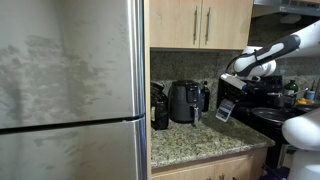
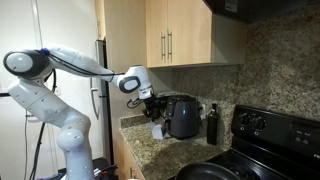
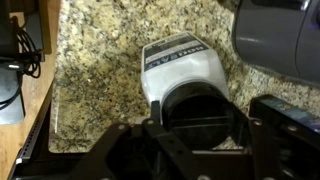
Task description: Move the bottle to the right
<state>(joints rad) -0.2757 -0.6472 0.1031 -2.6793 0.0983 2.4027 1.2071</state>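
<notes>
The robot next needs to carry the bottle past the air fryer, lower it to bare counter by the stove, outward of and below the gripper, and release it.
A white bottle (image 3: pixel 178 68) with a grey label and a wide black cap sits between my gripper's (image 3: pixel 200 135) two black fingers in the wrist view. The fingers close on the cap end. In both exterior views the bottle (image 1: pixel 225 110) (image 2: pixel 157 130) hangs tilted under the gripper (image 1: pixel 232 97) (image 2: pixel 155 115), just above the granite counter (image 1: pixel 200 140) and in front of the black air fryer (image 1: pixel 183 100). Part of the cap is hidden by the gripper body.
The air fryer (image 2: pixel 183 116) (image 3: pixel 280 40) stands against the wall. A dark bottle (image 2: pixel 211 125) stands beside it, then the black stove (image 2: pixel 270 140). A black appliance (image 1: pixel 160 108) stands next to the steel fridge (image 1: pixel 70 90). The counter's edge (image 3: pixel 40 110) runs along the wrist view's left.
</notes>
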